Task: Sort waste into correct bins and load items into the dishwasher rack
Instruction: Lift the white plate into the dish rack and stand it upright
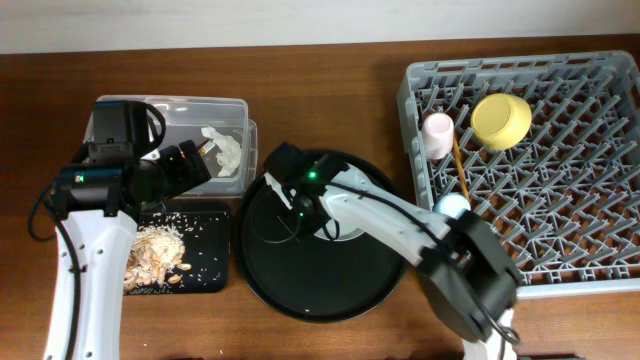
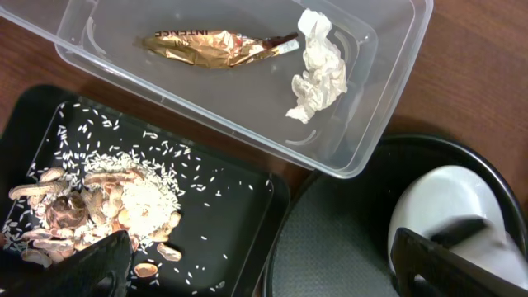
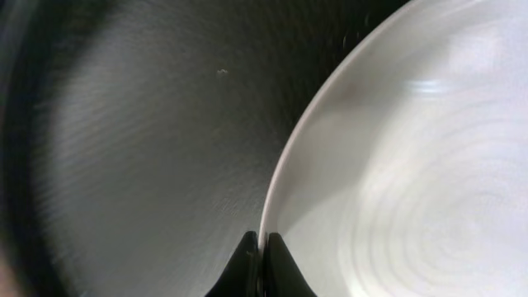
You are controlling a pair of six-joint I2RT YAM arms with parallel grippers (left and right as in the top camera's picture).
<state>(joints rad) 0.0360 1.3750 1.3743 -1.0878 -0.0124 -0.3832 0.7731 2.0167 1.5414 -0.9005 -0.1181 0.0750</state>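
The right gripper lifts across next, then lowers and releases the plate upright, since the rack wires beside the chopsticks lie to its right in the overhead view.
My right gripper is shut on the rim of the pale plate, over the round black tray; from overhead it hides most of the plate. My left gripper is open and empty, over the front edge of the clear tub. Tan food scraps and rice lie in the shallow black tray. The gold wrapper and white tissue lie in the clear tub. The rack holds the yellow bowl, pink cup, blue cup and chopsticks.
The round black tray sits between the shallow black tray and the rack. The clear tub stands behind the shallow tray at the left. Bare wooden table shows along the back and front.
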